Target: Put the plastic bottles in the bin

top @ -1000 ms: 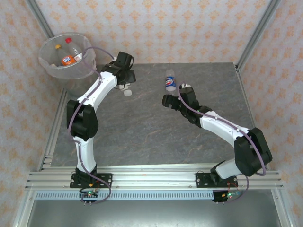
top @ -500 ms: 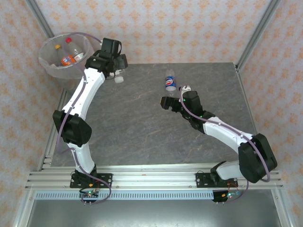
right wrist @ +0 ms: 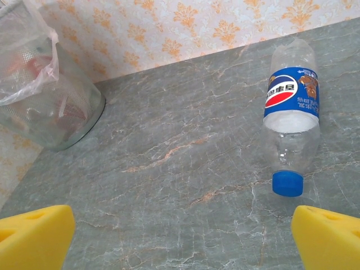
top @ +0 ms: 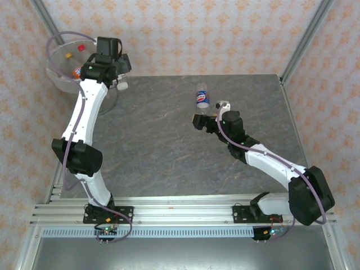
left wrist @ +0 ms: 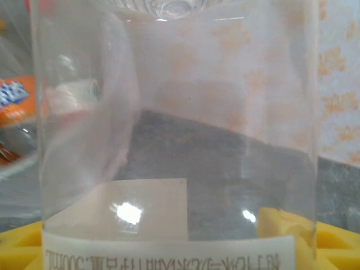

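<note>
My left gripper is going sideways next, past the bin's rim and over the bin's opening, to release the clear plastic bottle, because the bottle's white cap still hangs outside.
My left gripper is shut on a clear plastic bottle with a white label, held at the right rim of the bin. The bottle's white cap pokes out below the fingers. Yellow pads flank the bottle in the left wrist view. Inside the bin lie an orange-labelled bottle and a red-capped bottle. A blue-labelled bottle with a blue cap lies on the table. My right gripper stands open just short of it, nothing between its fingers.
The grey marbled table is framed by aluminium rails and papered walls. In the right wrist view the bin with its bag liner stands at the far left of the table.
My left arm has swung left and back, carrying the clear bottle up from beside the bin to its rim. The right gripper has drawn back slightly from the blue-labelled bottle, still open.
</note>
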You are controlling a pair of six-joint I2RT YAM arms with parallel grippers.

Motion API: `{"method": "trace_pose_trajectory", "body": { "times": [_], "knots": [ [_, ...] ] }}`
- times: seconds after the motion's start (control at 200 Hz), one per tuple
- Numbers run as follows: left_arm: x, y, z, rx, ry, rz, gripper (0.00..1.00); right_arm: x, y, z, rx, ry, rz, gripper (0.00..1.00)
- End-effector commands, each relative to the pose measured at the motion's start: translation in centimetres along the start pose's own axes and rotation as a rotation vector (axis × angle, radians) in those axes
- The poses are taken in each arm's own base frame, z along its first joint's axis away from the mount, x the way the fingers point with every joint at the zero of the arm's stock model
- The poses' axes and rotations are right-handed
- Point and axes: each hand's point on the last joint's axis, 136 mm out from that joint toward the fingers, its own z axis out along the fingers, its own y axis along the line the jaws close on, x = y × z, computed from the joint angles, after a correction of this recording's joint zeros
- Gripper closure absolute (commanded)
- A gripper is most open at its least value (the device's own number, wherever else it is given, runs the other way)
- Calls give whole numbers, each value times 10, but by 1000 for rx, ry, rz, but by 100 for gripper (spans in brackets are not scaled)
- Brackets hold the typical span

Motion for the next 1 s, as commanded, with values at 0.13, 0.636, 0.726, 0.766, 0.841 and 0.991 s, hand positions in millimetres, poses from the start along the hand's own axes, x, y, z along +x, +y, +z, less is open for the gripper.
{"method": "trace_pose_trajectory", "body": {
  "times": [0.13, 0.636, 0.726, 0.766, 0.841, 0.991],
  "knots": [
    [-58, 49, -17, -95, -139, -65, 47, -10, -1, -9, 11, -59, -23, 1],
    [-110, 130, 12, -278, -239, -60, 48, -6, -8, -11, 39, -61, -7, 1],
    [-122, 140, 13, -326, -295, -61, 48, -5, -8, -11, 40, -60, -7, 1],
    [-127, 142, 15, -343, -320, -58, 48, -5, -9, -11, 43, -57, -7, 1],
    [-138, 146, 16, -361, -367, -55, 48, -5, -9, -11, 45, -56, -8, 1],
    [-153, 151, 25, -402, -424, -24, 47, -4, -10, -11, 46, -56, 10, 1]
  ]
}}
